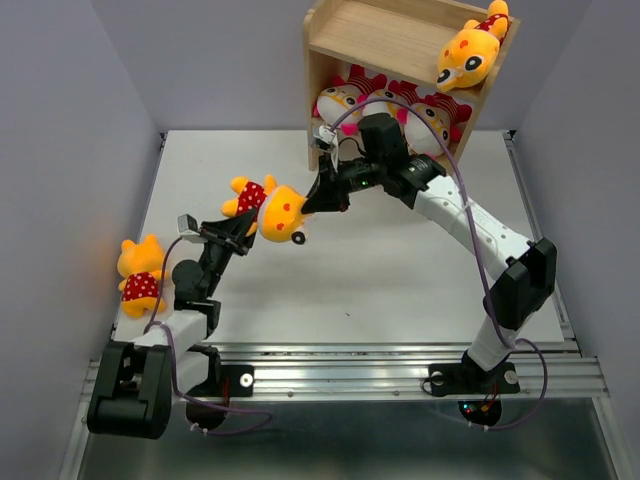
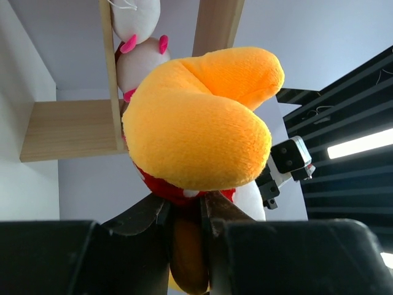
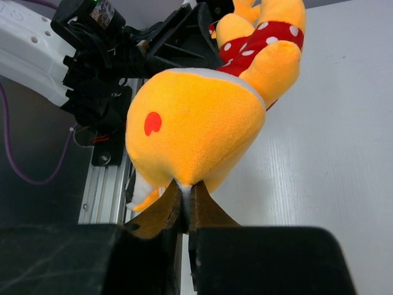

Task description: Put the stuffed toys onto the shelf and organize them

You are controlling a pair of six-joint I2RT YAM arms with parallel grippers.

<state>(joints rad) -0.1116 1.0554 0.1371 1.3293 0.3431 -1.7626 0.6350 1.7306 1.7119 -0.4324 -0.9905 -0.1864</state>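
Note:
My right gripper rises outward next, moves over the shelf's bare board (image 1: 408, 36) and releases the held toy, as the board is free beside the top level's orange toy.
An orange-yellow stuffed toy (image 1: 272, 208) with a red white-dotted body hangs above the table, held by both grippers. My left gripper (image 1: 247, 224) is shut on its orange arm (image 2: 187, 246). My right gripper (image 1: 318, 198) is shut on a pinch of its head (image 3: 190, 129). A second orange toy (image 1: 140, 275) lies on the table at the far left. A third orange toy (image 1: 470, 52) lies on the top tier of the wooden shelf (image 1: 370, 35). Three white-faced toys (image 1: 392, 100) sit in the lower tier, and two of them show in the left wrist view (image 2: 138, 61).
The shelf stands at the table's far edge, right of centre, its side panel (image 2: 110, 74) close behind the held toy. The right arm (image 1: 470, 225) reaches across in front of the shelf's lower tier. Grey walls enclose the table's left, right and back sides.

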